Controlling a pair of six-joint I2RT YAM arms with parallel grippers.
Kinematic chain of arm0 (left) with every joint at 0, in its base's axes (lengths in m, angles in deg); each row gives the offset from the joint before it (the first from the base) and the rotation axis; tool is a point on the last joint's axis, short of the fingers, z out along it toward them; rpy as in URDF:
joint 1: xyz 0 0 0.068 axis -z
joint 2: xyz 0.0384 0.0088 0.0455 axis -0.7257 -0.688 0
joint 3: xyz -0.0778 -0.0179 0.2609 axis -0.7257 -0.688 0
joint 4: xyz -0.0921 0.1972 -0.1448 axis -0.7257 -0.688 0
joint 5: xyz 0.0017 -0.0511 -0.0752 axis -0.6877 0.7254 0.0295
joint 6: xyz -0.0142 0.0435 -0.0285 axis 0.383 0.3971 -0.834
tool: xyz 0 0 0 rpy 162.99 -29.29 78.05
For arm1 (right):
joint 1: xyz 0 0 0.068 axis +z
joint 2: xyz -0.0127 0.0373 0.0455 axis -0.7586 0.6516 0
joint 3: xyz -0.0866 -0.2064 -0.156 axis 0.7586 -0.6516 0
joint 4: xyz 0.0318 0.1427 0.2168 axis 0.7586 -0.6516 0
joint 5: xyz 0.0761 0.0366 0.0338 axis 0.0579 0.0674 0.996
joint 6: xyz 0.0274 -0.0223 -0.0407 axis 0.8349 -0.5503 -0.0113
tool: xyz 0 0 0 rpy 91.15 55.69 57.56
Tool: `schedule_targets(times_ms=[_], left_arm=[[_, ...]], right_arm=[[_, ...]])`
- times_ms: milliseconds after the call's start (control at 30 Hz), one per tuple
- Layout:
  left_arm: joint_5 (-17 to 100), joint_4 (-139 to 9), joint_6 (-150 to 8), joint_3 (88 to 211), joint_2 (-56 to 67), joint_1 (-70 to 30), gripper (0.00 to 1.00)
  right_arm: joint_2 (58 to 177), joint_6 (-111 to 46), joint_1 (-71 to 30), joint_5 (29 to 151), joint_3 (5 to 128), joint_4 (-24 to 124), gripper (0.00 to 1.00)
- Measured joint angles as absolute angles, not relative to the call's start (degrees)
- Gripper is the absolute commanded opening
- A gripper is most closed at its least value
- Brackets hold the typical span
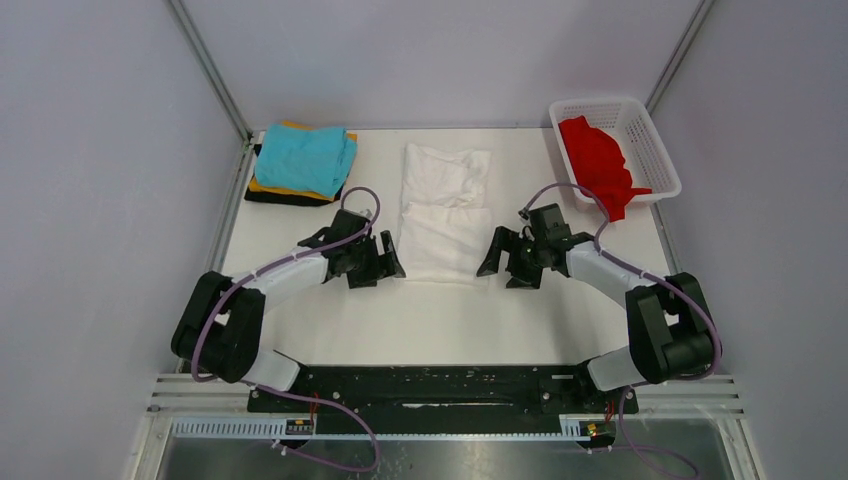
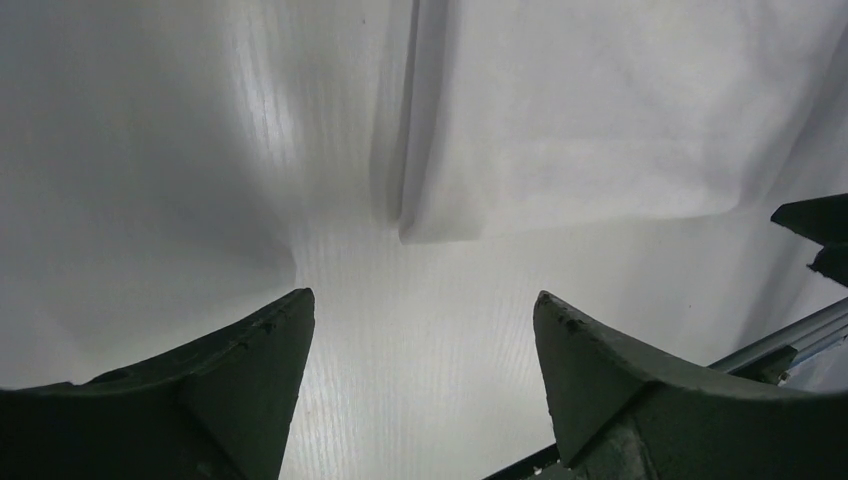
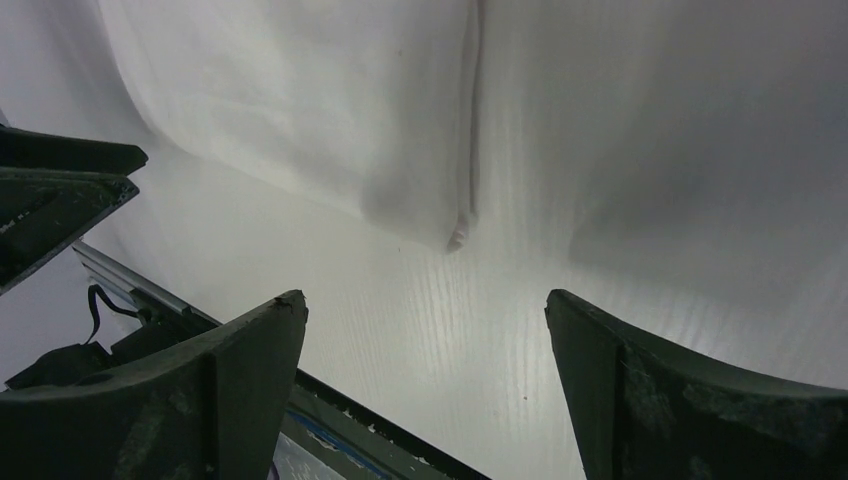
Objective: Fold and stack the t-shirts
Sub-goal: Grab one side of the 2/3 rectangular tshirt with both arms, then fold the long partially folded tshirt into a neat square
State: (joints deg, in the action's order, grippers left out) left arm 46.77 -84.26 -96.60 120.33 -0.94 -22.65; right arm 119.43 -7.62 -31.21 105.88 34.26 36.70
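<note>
I need to lower my left gripper outward next, onto the white t-shirt's near corner (image 1: 405, 277) (image 2: 428, 226) beside it, because its open fingers have only bare table between them.
A white t-shirt (image 1: 444, 212) lies folded into a long strip in the middle of the table. Its near corners show in the wrist views (image 2: 600, 130) (image 3: 330, 110). My left gripper (image 1: 385, 262) stands open just left of the shirt's near corner, with bare table between its fingers (image 2: 424, 330). My right gripper (image 1: 500, 260) stands open just right of the other near corner, holding nothing (image 3: 425, 330). A stack of folded t-shirts lies at the back left, with teal (image 1: 305, 158) on top, orange (image 1: 268, 187) under it and black (image 1: 290, 199) at the bottom. A red t-shirt (image 1: 598, 160) lies crumpled in the basket.
A white mesh basket (image 1: 648, 140) stands at the back right, the red shirt spilling over its near rim. Grey walls and metal posts close in the table (image 1: 430, 320) on three sides. The black mounting rail (image 1: 440, 385) runs along the near edge.
</note>
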Motion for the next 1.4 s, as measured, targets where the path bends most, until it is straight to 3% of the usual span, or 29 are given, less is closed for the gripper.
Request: schedule_targets(times_ms=[133,200,367,533,600,733,833,1067,1400], left_arm=[[46.7,-82.0,-97.5,120.3,-4.2,-22.0,0.76],[46.9,-81.4,-98.0,121.1,-5.6,-21.9,0.64],[46.9,-79.6,-99.1,122.9,-9.2,-21.9,0.44],[47.1,-78.4,-99.5,123.6,-11.6,-21.3,0.16],[47.2,-78.1,-99.7,123.7,-12.1,-20.8,0.00],[47.2,-77.6,-99.8,123.7,-12.7,-20.0,0.00],[47.2,-77.6,-99.8,123.7,-12.7,-19.9,0.00],[46.9,-77.3,-99.8,118.5,-7.3,-18.3,0.00],[45.4,-92.3,-103.8,110.7,29.9,-6.1,0.00]], right_arm=[[120.3,-6.9,-29.0,105.8,33.8,37.5,0.88],[121.4,-6.6,-28.0,105.5,33.8,38.4,0.81],[124.6,-5.9,-26.4,101.8,33.9,39.6,0.68],[127.2,-5.1,-26.0,100.5,34.8,42.1,0.42],[128.0,-4.8,-25.9,100.1,34.9,43.0,0.33],[129.3,-4.6,-25.7,100.1,34.9,44.5,0.11],[130.0,-4.8,-25.7,100.3,34.9,45.5,0.00],[125.6,-7.5,-25.4,103.4,31.5,43.1,0.00],[94.0,-13.5,-17.0,113.1,28.6,18.4,0.00]])
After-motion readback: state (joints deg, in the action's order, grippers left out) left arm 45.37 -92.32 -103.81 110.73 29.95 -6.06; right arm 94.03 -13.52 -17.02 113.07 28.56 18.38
